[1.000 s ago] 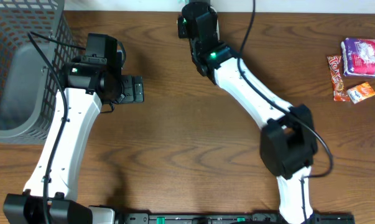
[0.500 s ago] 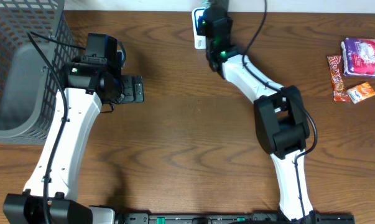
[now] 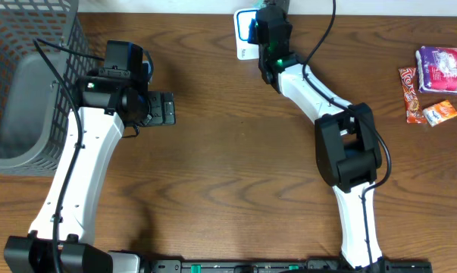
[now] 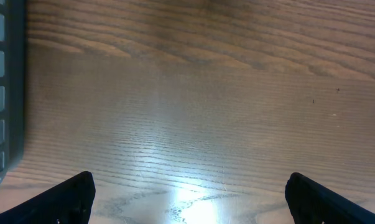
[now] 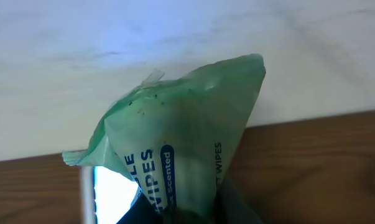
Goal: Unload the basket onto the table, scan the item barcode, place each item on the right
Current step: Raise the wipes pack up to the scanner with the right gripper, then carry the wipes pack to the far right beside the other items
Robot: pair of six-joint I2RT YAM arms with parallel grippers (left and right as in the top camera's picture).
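Observation:
My right gripper goes sideways, back and down next to release the packet, since the wood [image 3: 439, 130] beside the orange pack lies to its right in the overhead view.
A green wipes packet [image 5: 187, 118] fills the right wrist view, pinched at its lower end by my right gripper [image 5: 190, 214], which is shut on it. The packet hangs over the table's far edge, in front of a pale wall. A white device with a bright lit face [image 5: 112, 190] sits just to its left; from overhead it is a white and blue box [image 3: 243, 45] beside my right gripper [image 3: 264, 24]. The wrist hides the packet from above. My left gripper [image 3: 164, 108] hovers open over bare wood [image 4: 193, 199], holding nothing.
A grey plastic basket [image 3: 23, 83] stands at the left, its dark wall [image 4: 4, 93] close to my left gripper. Small snack packs lie at the far right: a purple one [image 3: 442, 68], a red one [image 3: 411, 95] and an orange one [image 3: 440, 112].
My right gripper has swung rightwards along the far edge with the wipes packet, uncovering the white device. The left arm has not moved.

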